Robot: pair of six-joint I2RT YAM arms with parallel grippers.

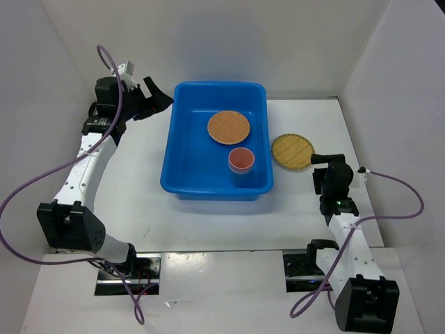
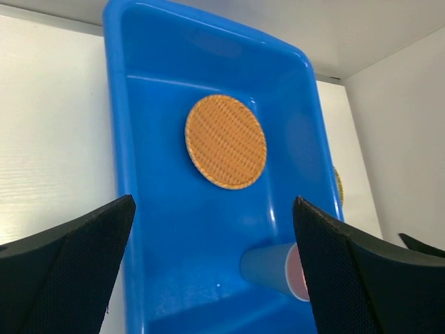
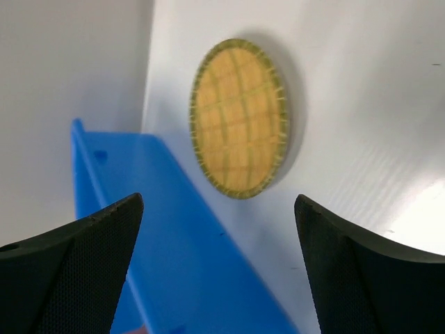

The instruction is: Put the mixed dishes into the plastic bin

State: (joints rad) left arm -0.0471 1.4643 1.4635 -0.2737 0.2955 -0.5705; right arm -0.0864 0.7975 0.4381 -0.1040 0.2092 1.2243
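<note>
The right gripper moves down and left in the top view onto the second plate's near rim (image 1: 306, 164) next, since it lies clear of the bin (image 1: 182, 163).
The blue plastic bin (image 1: 182, 163) stands mid-table. Inside it lie a tan woven plate (image 1: 228, 127) and a cup (image 1: 241, 160), pink inside and bluish-grey outside. In the left wrist view the bin (image 2: 139, 139), plate (image 2: 226, 141) and cup (image 2: 268, 268) show below. A second tan woven plate with a greenish rim (image 1: 292, 151) lies on the table right of the bin, also in the right wrist view (image 3: 240, 118). My left gripper (image 1: 158, 97) (image 2: 213, 202) is open and empty at the bin's far left corner. My right gripper (image 1: 324, 164) (image 3: 219, 198) is open and empty beside that second plate.
White walls enclose the table on the left, back and right. The bin's right wall (image 3: 139, 209) runs close to the left of the plate on the table. Purple cables hang from both arms.
</note>
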